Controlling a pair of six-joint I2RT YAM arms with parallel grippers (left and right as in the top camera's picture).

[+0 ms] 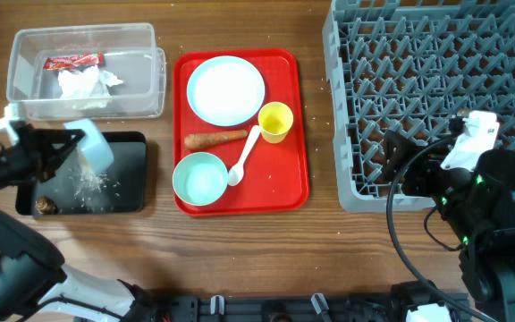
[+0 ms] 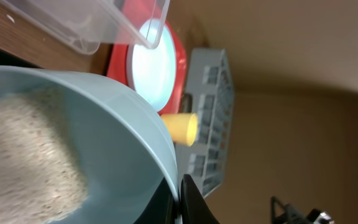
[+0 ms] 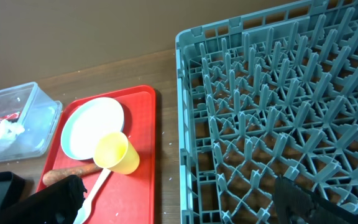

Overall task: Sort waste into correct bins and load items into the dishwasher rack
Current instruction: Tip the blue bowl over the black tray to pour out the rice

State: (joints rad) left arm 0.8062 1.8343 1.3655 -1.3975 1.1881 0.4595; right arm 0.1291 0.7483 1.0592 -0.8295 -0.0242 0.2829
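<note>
The red tray's bare near corner [image 1: 273,182] lies to the right in the overhead view and down, so my left gripper will move that way next and release the bowl.
My left gripper [image 1: 77,143] is shut on the rim of a pale blue-green bowl [image 1: 97,148] and holds it tipped on its side over the black tray [image 1: 132,170]. In the left wrist view the fingers [image 2: 182,199] pinch the bowl [image 2: 117,137], with rice [image 2: 23,162] inside it. Loose rice grains [image 1: 92,183] and a brown scrap [image 1: 46,207] lie in the black tray. The clear tub [image 1: 141,89] holds the red wrapper [image 1: 72,62] and tissue [image 1: 86,85]. My right gripper [image 1: 390,161] is open and empty at the grey rack's [image 1: 436,54] front left corner.
The flat red tray [image 1: 284,179] holds the plate [image 1: 226,89], yellow cup [image 1: 275,121], carrot [image 1: 215,139], white spoon [image 1: 244,156] and second bowl [image 1: 199,177]. The right wrist view shows the rack [image 3: 272,93], cup [image 3: 117,152] and plate [image 3: 92,124].
</note>
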